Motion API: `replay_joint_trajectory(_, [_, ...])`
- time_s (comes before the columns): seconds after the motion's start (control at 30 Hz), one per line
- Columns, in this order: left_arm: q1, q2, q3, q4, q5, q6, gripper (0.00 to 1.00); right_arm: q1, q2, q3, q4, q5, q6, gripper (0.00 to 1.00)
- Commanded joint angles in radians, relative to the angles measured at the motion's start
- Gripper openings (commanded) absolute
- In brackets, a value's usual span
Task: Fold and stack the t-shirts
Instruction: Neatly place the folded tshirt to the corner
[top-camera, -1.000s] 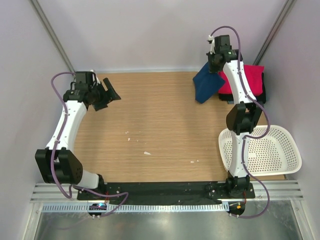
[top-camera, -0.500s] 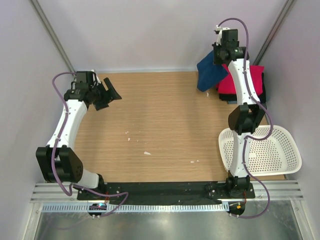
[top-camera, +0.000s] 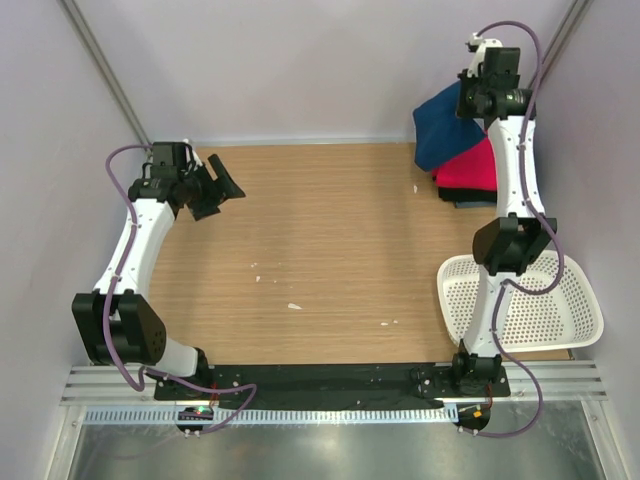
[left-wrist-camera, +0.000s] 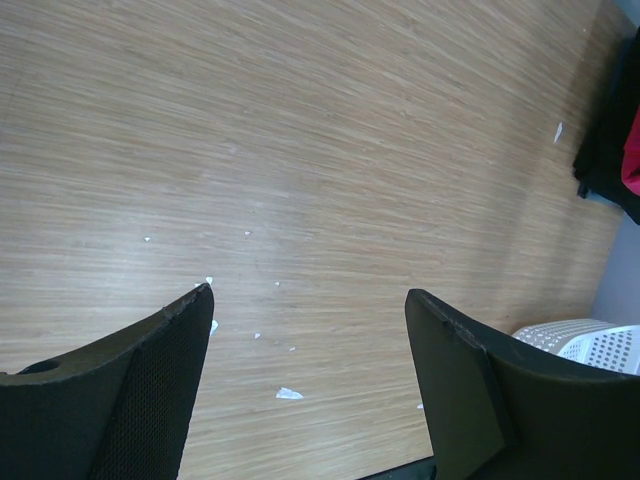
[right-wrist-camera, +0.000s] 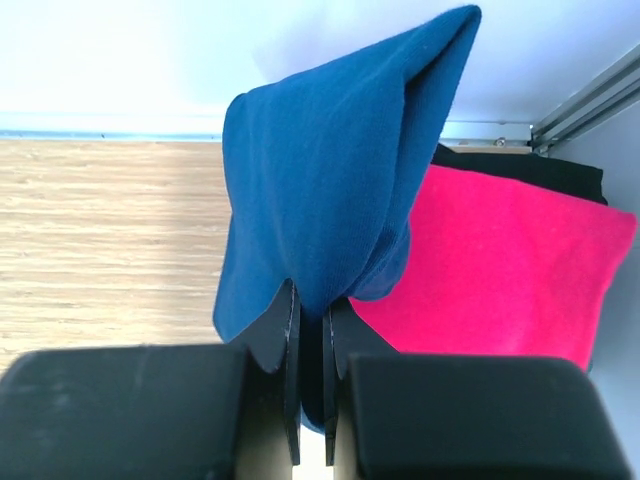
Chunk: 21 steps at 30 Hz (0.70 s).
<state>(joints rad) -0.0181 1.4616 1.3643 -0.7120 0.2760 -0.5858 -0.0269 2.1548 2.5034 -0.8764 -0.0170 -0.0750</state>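
My right gripper should next go to the right in the top view and down onto the stack of t-shirts, because the navy blue t-shirt (top-camera: 443, 125) (right-wrist-camera: 318, 165) hangs partly past the pink-red one.
A folded navy blue t-shirt (top-camera: 443, 125) hangs high at the back right, pinched by my right gripper (top-camera: 478, 100), which is shut on it. In the right wrist view the navy cloth (right-wrist-camera: 330, 190) droops from between the fingers (right-wrist-camera: 283, 325). Below it lies the pink-red t-shirt (top-camera: 470, 172) (right-wrist-camera: 500, 265), folded flat on top of the black t-shirt (right-wrist-camera: 560, 178) in the back right corner. My left gripper (top-camera: 222, 187) hovers open over bare table at the back left, nothing between its fingers (left-wrist-camera: 160, 370).
A white perforated basket (top-camera: 540, 300) stands at the front right beside the right arm's base. Small white scraps (top-camera: 293, 305) dot the wooden table (top-camera: 320, 260). Walls close in on the left, back and right.
My right gripper has carried the navy t-shirt up and to the right, from beside the stack to above it. The left arm has stayed still.
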Motion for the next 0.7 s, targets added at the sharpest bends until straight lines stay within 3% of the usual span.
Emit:
replay_joint_trajectory(0.0, [0.006, 0.008, 0.019, 0.036, 0.032, -0.014, 0.79, -0.062, -0.075, -0.024, 0.089, -0.099, 0.012, 0.01])
replay_joint_trajectory(0.17, [0.006, 0.008, 0.010, 0.037, 0.034, -0.023, 0.78, -0.166, -0.036, -0.119, 0.117, -0.131, 0.024, 0.01])
replay_joint_trajectory(0.4, [0.006, -0.007, -0.022, 0.037, 0.020, -0.035, 0.78, -0.252, 0.019, -0.179, 0.155, -0.225, -0.086, 0.01])
replay_joint_trajectory(0.67, [0.006, -0.003, -0.016, 0.013, 0.006, -0.029, 0.78, -0.314, 0.122, -0.170, 0.168, -0.130, -0.109, 0.01])
